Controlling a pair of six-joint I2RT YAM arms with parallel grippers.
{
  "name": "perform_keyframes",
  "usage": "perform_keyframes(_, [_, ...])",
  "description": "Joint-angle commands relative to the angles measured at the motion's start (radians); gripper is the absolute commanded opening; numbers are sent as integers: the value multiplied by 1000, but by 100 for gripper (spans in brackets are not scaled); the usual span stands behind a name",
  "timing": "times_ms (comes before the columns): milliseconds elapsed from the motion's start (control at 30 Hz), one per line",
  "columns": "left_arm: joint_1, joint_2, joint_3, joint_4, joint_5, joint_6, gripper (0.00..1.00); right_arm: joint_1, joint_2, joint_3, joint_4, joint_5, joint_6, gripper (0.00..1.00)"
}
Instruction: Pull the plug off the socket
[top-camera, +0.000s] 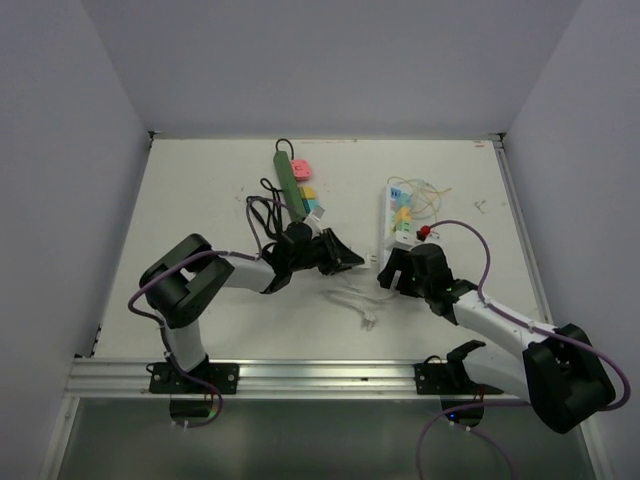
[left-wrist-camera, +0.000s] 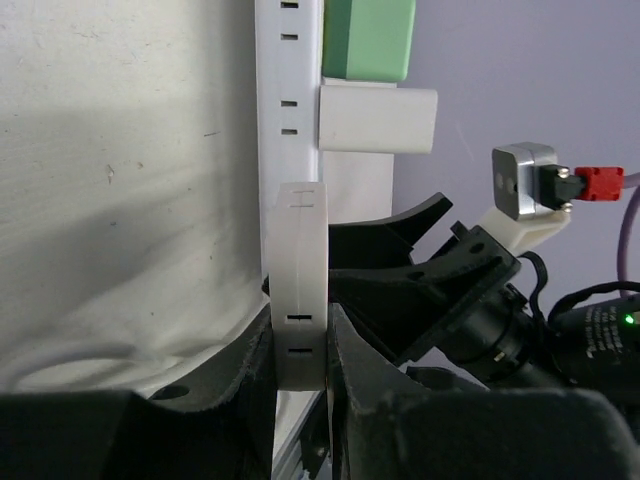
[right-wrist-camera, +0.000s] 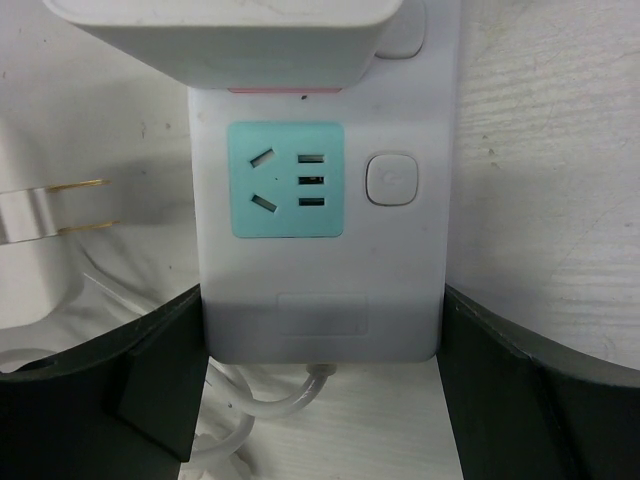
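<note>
My left gripper will next swing past the black cable and lower the white plug (right-wrist-camera: 28, 215), because a white cord is below the gripper and bare tabletop is to the left of the black cable in the top view.
A white power strip (top-camera: 398, 215) lies at the table's middle right. My right gripper (top-camera: 388, 272) is shut on its near end. In the right wrist view the fingers (right-wrist-camera: 170, 360) press both sides of the strip (right-wrist-camera: 400, 260), with the gripper (right-wrist-camera: 320, 310) around it. The teal socket (right-wrist-camera: 287, 180) is empty. A white plug (right-wrist-camera: 28, 215) with two brass prongs (right-wrist-camera: 80, 205) is held just left of the strip. My left gripper (top-camera: 352, 260) is shut on this plug (left-wrist-camera: 300, 250), clamped between the fingers at the gripper (left-wrist-camera: 300, 335).
A large white adapter (right-wrist-camera: 230, 35) and a green plug (left-wrist-camera: 368, 35) sit in the strip's farther sockets. A green power strip (top-camera: 290, 180) with coloured plugs and a black cable (top-camera: 262, 215) lie at the back left. White cable (top-camera: 355, 300) loops between the arms.
</note>
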Motion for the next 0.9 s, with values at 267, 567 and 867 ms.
perform_keyframes(267, [177,-327,-250,23,22,19,0,-17,27,37,-29,109,42,0])
perform_keyframes(567, [568,-651,-360,-332,-50,279,0,-19,47,88,-84,100,-28,0])
perform_keyframes(867, [885,-452,-334,-258,38,327,1,-16,127,142,-99,40,-77,0])
